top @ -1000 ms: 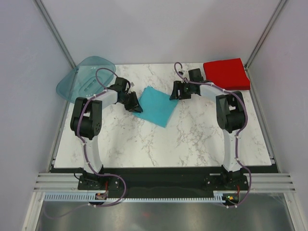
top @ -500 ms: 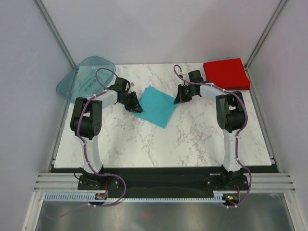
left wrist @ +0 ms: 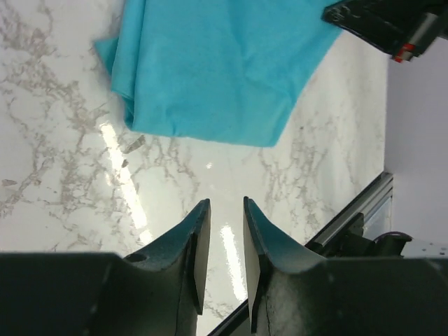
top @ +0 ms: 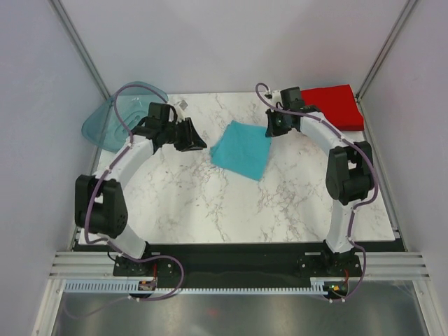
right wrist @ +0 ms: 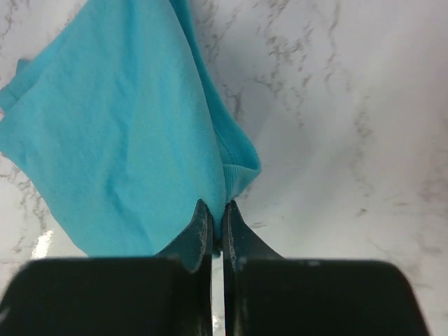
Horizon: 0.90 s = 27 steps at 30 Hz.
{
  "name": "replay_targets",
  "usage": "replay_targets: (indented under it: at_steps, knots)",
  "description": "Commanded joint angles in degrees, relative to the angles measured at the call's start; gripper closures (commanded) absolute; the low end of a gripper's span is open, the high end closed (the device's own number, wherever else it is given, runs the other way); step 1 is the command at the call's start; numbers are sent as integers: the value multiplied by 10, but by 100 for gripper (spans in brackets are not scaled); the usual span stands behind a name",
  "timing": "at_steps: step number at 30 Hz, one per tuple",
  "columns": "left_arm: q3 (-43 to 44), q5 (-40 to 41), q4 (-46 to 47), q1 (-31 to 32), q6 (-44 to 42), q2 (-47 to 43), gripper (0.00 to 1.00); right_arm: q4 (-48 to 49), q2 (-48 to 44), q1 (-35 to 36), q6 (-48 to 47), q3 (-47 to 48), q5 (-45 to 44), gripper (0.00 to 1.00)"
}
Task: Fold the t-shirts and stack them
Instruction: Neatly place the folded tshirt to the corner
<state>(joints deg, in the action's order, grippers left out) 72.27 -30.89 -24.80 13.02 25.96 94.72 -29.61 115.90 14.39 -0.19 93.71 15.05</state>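
Note:
The turquoise t-shirt's corner goes outward in my right gripper over the red t-shirt's far corner (top: 344, 92) by the wall next. Then it is released, since the red t-shirt is folded.
The folded turquoise t-shirt (top: 241, 149) lies in the middle of the marble table, its back right corner lifted. My right gripper (top: 271, 130) is shut on that corner; in the right wrist view the cloth (right wrist: 126, 140) is pinched between the jaws of the right gripper (right wrist: 218, 210). The red t-shirt (top: 334, 106), a folded square, sits at the back right corner. My left gripper (top: 199, 141) hovers left of the turquoise shirt, apart from it. In the left wrist view the left gripper (left wrist: 224, 210) is open and empty, with the turquoise shirt (left wrist: 210, 70) beyond it.
A translucent teal plastic tray (top: 115, 115) leans at the table's back left corner. Grey walls close in the sides and back. The table's dark front rail (left wrist: 350, 217) shows in the left wrist view.
The right gripper shut on the turquoise shirt's corner and pulled it right and toward the back. The left gripper let go, opened wider and rose well above the table.

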Motion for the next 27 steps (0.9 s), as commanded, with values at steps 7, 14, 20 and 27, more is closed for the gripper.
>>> replay_targets:
  at_steps: [7, 14, 20, 27]
  knots:
    - [-69, -80, 3, 29, -38, -93, 67, -81, -95, -4, -172, 68, -258, 100]
    - [-82, -100, 3, 40, -63, -74, 67, -66, -145, -5, -279, 65, -319, 100]
    - [-85, -109, 5, 46, -67, -72, 67, 2, -204, -18, -377, 29, -318, 100]
    - [-89, -110, 7, 50, -69, -74, 67, -9, -197, -51, -396, 89, -300, 100]
